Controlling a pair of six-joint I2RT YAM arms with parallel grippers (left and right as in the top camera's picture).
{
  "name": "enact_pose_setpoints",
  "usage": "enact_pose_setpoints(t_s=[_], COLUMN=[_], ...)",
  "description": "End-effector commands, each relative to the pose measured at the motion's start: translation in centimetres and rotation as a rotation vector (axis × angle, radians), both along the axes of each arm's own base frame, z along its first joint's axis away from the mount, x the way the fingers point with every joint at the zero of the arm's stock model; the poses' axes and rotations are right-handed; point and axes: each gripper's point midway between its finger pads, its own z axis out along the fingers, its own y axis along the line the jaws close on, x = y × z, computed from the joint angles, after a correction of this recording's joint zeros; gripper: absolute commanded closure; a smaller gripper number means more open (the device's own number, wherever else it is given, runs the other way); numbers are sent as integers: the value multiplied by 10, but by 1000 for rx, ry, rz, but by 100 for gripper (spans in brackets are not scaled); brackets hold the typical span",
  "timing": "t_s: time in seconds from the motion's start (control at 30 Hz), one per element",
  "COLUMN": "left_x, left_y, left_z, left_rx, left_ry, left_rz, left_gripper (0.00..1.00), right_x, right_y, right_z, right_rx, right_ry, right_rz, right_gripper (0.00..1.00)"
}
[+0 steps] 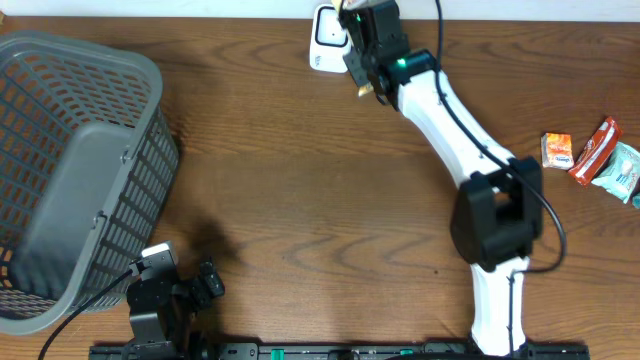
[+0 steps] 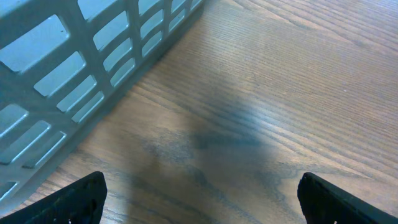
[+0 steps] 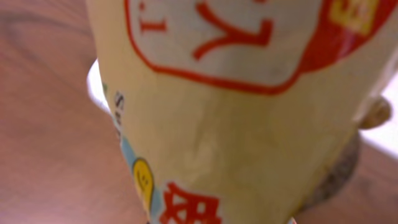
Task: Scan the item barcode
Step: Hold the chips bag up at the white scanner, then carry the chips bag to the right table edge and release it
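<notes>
I will next swing my right gripper from the scanner (image 1: 325,38) rightward in the overhead view and release the packet over the orange and red ones, where others lie.
The item is a yellow packet (image 3: 249,124) with red print. It fills the right wrist view, and no barcode shows on the face I see. My right gripper (image 1: 362,50) is shut on the packet at the table's far edge, right beside a white scanner (image 1: 325,38). From above, the gripper hides most of the packet. White edges of the scanner (image 3: 93,87) show behind the packet. My left gripper (image 2: 202,199) is open over bare wood at the near left, with nothing between its black fingertips (image 2: 81,199).
A large grey slatted basket (image 1: 70,170) takes up the left side, and its wall (image 2: 74,68) lies close to my left gripper. At the right edge lie an orange packet (image 1: 557,150), a red packet (image 1: 595,150) and a pale blue packet (image 1: 622,172).
</notes>
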Motion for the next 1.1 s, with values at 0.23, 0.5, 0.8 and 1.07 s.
enact_pose_setpoints(t_s=[0.23,0.5,0.8,1.07], left_x=[-8,-8,-8,-8], left_y=[1,1,1,1], left_z=[-15,-15,-15,-15], left_rx=[14,14,14,14], left_ry=[64,64,64,64], left_rz=[-2,-2,-2,-2], left_gripper=[2,2,2,2], right_x=[52,51,30,-15], right_y=[-26,-9,-17,-109], right_z=[-45,-41,21,88], right_rx=[-475,-497,-367,-199], right_ry=[-22,-46,-79,0], right_rz=[-15,31,-177,-472], right_gripper=[99,99,99,99])
